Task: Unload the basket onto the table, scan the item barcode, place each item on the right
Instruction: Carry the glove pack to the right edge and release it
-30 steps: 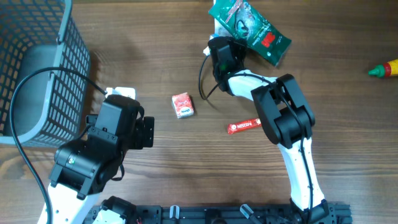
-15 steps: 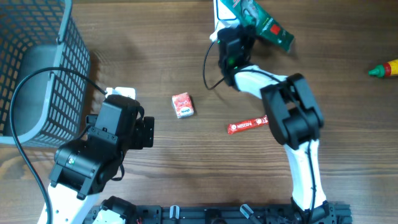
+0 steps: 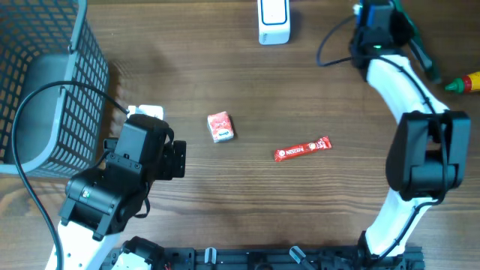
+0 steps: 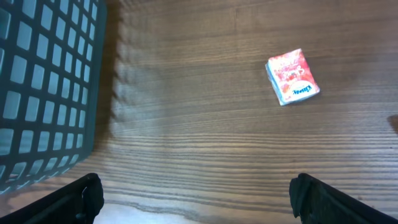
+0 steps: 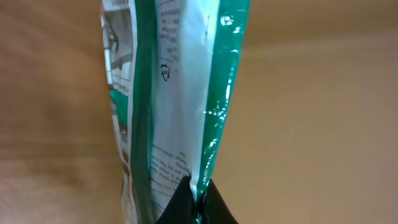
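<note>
The right gripper needs to lower and tilt toward the bottle next and release the green glove packet (image 3: 420, 54) flat on the bare tabletop beside the bottle, since that spot is clear.
A green and white bag of gloves hangs edge-on in the right wrist view. My right gripper (image 5: 198, 200) is shut on its sealed edge. From overhead, the right gripper (image 3: 384, 16) is at the table's far right edge, and only a dark green strip of the bag (image 3: 420, 54) shows beside the arm. The white barcode scanner (image 3: 274, 19) stands uncovered at the top middle, well left of the bag. My left gripper (image 3: 176, 159) rests open near the basket, with nothing between its fingers (image 4: 81, 196).
A grey plastic basket (image 3: 37, 82) fills the left side. A red tissue pack (image 3: 220, 126) lies mid-table, also visible in the left wrist view (image 4: 292, 76). A red coffee stick (image 3: 302, 150) lies right of it. A red and yellow bottle (image 3: 465, 84) lies at the right edge.
My right arm has swung the green bag from over the scanner to the far right, leaving the scanner uncovered. The left arm has not moved.
</note>
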Motion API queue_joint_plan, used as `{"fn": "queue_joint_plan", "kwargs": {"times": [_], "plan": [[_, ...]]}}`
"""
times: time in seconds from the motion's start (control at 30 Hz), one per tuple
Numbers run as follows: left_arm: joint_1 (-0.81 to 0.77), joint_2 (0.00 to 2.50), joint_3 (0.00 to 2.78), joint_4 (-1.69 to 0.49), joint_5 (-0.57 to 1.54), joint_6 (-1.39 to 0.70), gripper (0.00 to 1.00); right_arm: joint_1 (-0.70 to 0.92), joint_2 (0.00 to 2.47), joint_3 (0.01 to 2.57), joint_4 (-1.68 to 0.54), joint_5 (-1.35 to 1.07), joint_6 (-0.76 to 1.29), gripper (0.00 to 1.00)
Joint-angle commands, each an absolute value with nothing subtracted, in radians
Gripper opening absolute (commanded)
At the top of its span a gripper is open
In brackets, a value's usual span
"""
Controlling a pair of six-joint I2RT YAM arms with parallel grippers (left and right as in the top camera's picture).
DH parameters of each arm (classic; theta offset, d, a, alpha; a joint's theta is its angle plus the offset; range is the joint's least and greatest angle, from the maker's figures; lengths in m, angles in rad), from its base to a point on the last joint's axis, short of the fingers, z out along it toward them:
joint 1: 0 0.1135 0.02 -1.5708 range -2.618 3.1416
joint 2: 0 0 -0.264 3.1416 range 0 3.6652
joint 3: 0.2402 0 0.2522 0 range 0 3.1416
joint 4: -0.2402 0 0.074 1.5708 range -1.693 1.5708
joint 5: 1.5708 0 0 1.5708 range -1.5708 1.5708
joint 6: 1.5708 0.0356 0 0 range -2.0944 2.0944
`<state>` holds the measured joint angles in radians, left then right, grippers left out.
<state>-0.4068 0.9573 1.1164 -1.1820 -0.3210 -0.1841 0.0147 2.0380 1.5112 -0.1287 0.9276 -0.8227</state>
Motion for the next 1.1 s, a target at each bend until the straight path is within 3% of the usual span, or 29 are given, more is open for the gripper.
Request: {"fn": "queue_joint_plan", "kwargs": {"times": [0.0,0.1,0.3,0.37,0.4,0.5,0.53,0.83,1.07], "plan": [[-0.408,0.956,1.116,-1.179,-0.331,-0.172,1.00,-0.028,2.016,1.514,-0.275,0.945,-0.506,0.04],[-0.408,0.956,1.116,-1.179,-0.331,-0.172,1.00,-0.063,2.016,1.514,-0.406,0.882,-0.413,0.04],[-0.408,0.956,1.116,-1.179,-0.331,-0.172,1.00,-0.215,2.016,1.513,-0.455,0.867,-0.347,0.05],[-0.408,0.956,1.116,-1.179,-0.331,-0.172,1.00,-0.259,2.016,1.513,-0.459,0.852,-0.315,0.13],[-0.408,0.956,1.116,-1.179,-0.331,-0.172,1.00,-0.278,2.016,1.513,-0.461,0.852,-0.295,0.23],[-0.408,0.956,1.116,-1.179,-0.331,-0.172,1.00,-0.299,2.012,1.513,-0.479,0.812,-0.208,0.72],[-0.408,0.956,1.116,-1.179,-0.331,-0.172,1.00,-0.294,2.007,1.513,-0.496,0.756,-0.200,1.00],[-0.408,0.956,1.116,-1.179,-0.331,-0.172,1.00,-0.263,1.788,1.513,-0.585,0.305,0.116,1.00],[-0.408,0.956,1.116,-1.179,-0.331,-0.172,1.00,-0.263,1.497,1.513,-0.886,-0.043,0.619,1.00]]}}
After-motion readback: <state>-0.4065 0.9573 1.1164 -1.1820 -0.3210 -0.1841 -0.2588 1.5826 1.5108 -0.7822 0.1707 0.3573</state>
